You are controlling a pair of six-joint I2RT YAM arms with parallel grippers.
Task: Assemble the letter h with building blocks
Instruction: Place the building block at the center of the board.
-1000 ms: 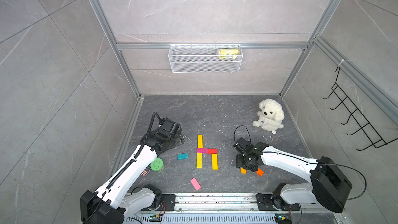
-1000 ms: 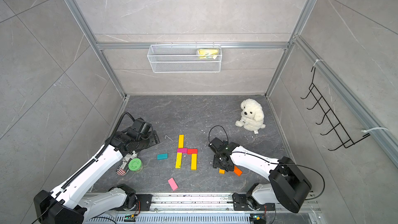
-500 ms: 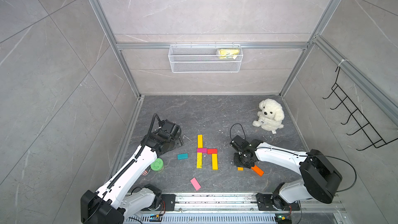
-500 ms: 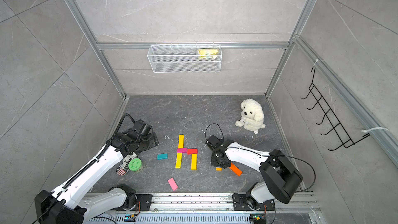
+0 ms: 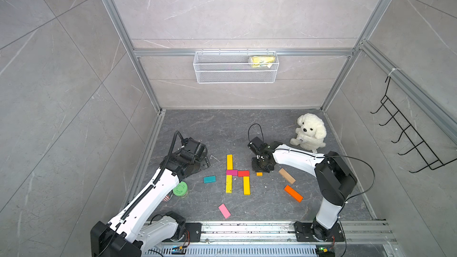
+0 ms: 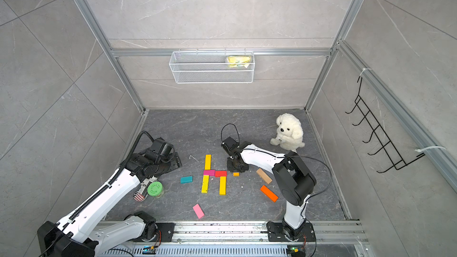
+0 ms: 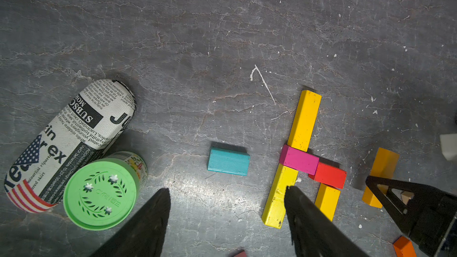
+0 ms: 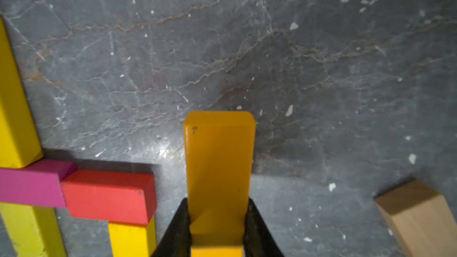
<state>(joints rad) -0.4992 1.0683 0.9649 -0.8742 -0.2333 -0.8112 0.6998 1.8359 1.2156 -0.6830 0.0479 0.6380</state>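
Observation:
Next, my right gripper eases outward, lowers the amber block and releases it, since bare floor lies below and just outward, clear of the red block (image 5: 243, 173).
On the dark floor the building blocks form a partial letter: a yellow bar (image 5: 229, 161) (image 5: 229, 184), a magenta block (image 5: 231, 172) and a red block (image 5: 243, 173) across, with two yellow bars (image 5: 246, 185) below. My right gripper (image 8: 217, 200) is shut on an amber block (image 8: 218, 159), just right of the red block (image 8: 108, 196); only its end (image 5: 259, 174) shows from above. Teal (image 5: 209, 179), pink (image 5: 224, 210), tan (image 5: 286, 176) and orange (image 5: 293, 193) blocks lie loose. My left gripper (image 7: 226, 189) hangs open and empty near the teal block (image 7: 228, 161).
A green-lidded can (image 5: 180, 189) and a newsprint-patterned roll (image 7: 71, 139) lie beside my left arm (image 5: 158, 189). A white plush dog (image 5: 309, 132) sits at the back right. A wire basket (image 5: 236, 67) and a hook rack (image 5: 408, 139) hang on the walls.
My right gripper has shut on the amber block and carried it left and back toward the letter, uncovering the tan and orange blocks. The left arm has barely moved.

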